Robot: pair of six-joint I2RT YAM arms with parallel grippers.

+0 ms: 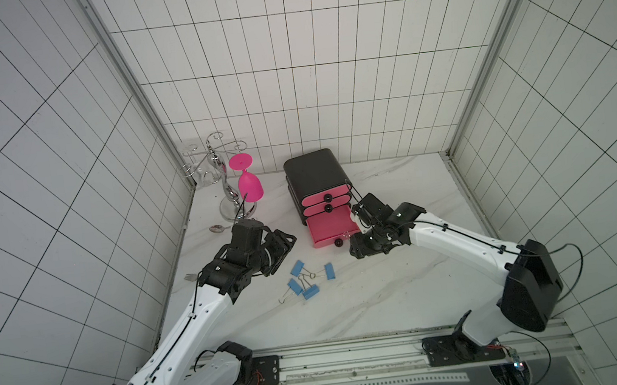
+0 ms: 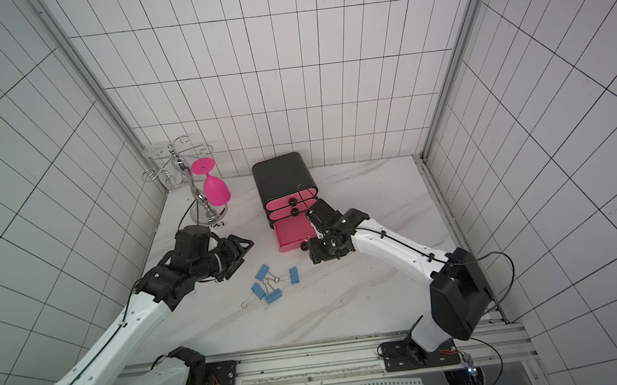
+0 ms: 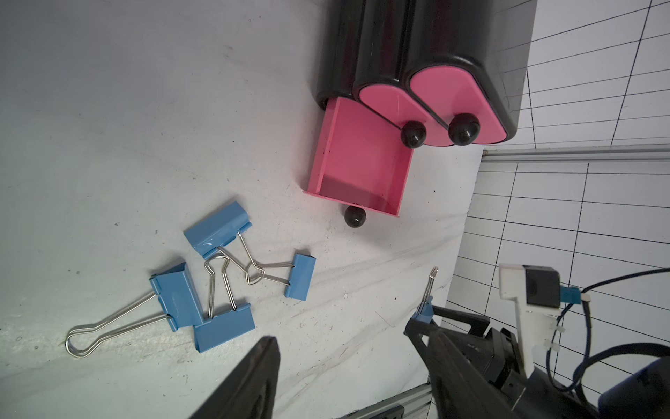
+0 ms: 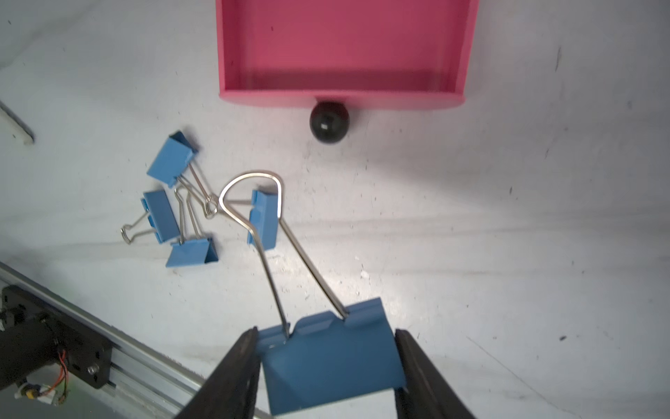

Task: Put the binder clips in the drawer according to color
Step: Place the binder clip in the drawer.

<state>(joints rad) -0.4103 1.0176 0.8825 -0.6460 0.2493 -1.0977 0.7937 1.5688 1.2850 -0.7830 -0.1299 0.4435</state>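
My right gripper will next carry its blue binder clip outward past the knob and let it go over the near half of the open drawer, because the others are closed.
Several blue binder clips with silver wire handles lie tangled on the marble table, in front of the drawer chest. They also show in the wrist views. The chest's bottom pink drawer is pulled out and looks empty; the two above it are closed. My right gripper is shut on one blue binder clip just in front of the open drawer's knob. My left gripper hangs open and empty beside the loose clips.
A chrome glass rack with a hanging pink goblet stands at the back left. A spoon and a fork lie along the left wall. A metal rail runs along the table's front edge. Tiled walls enclose three sides.
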